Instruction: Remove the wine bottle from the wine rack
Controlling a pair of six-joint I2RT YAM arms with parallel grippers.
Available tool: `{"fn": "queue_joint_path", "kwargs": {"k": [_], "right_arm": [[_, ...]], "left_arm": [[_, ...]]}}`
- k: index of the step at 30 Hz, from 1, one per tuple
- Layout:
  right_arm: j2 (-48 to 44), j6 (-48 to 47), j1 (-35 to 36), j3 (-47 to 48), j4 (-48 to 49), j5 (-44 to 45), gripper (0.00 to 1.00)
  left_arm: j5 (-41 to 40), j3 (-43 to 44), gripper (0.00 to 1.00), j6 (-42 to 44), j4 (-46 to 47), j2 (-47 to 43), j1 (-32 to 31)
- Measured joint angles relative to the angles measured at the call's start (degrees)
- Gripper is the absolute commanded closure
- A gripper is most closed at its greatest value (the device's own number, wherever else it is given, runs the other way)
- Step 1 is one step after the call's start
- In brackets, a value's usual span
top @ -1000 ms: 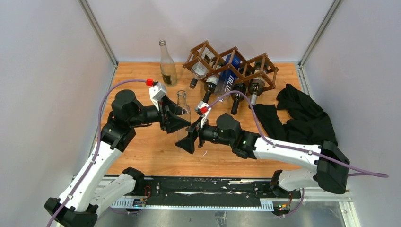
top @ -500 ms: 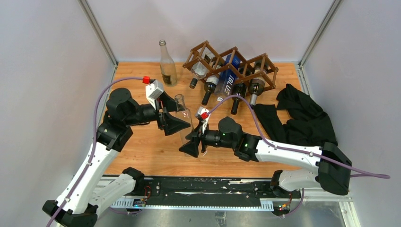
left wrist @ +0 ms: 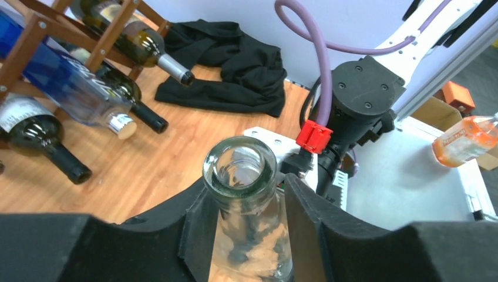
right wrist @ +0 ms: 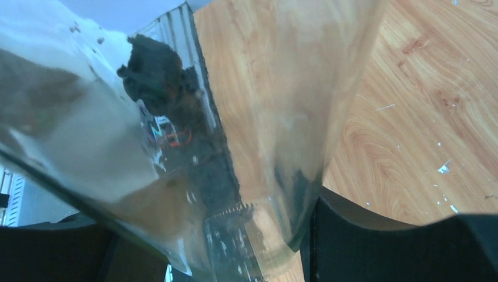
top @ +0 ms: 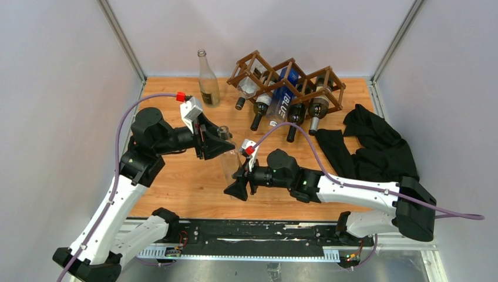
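Next, the left gripper carries the bottle outward, stands it upright and releases it on the open tabletop beside the labelled bottle, since that spot lies outward of it.
A clear glass wine bottle (top: 229,157) stands tilted over the middle of the table, off the dark brown lattice wine rack (top: 305,76) at the back. My left gripper (top: 218,143) is shut round its neck; in the left wrist view the bottle's open mouth (left wrist: 239,170) sits between my black fingers (left wrist: 305,217). My right gripper (top: 238,187) is shut on the bottle's lower body (right wrist: 276,117), which fills the right wrist view, with a finger (right wrist: 364,241) on each side of the glass. The rack (left wrist: 111,35) holds several dark bottles (top: 259,111) and a blue one (top: 283,97).
A clear labelled bottle (top: 208,82) stands upright at the back left beside the rack. A black cloth (top: 376,147) lies crumpled on the right side of the table. Grey walls close in the left, back and right.
My left gripper's jaws have narrowed onto the bottle's neck. My right gripper has slid a little toward the near edge with the bottle's lower end.
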Motion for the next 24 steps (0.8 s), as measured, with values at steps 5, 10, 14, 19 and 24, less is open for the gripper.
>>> {"fn": "queue_joint_path", "kwargs": {"k": [5, 10, 14, 19, 24], "right_arm": [[0.0, -2.1, 0.6, 0.0, -0.9, 1.8, 1.0], [0.0, -2.8, 0.8, 0.0, -1.9, 3.5, 0.59], [-0.3, -3.0, 1.1, 0.3, -3.9, 6.1, 0.13], [-2.5, -2.4, 1.2, 0.3, -5.0, 11.6, 0.11], [-5.7, -1.3, 1.5, 0.0, -5.3, 14.6, 0.09]], "left_arm": [[-1.0, 0.3, 0.79, -1.2, -0.5, 0.6, 0.1], [-1.9, 0.3, 1.0, -0.9, -1.1, 1.0, 0.2], [-2.7, 0.5, 1.0, 0.2, -2.3, 1.4, 0.7], [-3.5, 1.6, 1.0, 3.5, -4.9, 3.1, 4.9], [-7.0, 4.0, 1.0, 10.0, -5.4, 7.4, 11.0]]}}
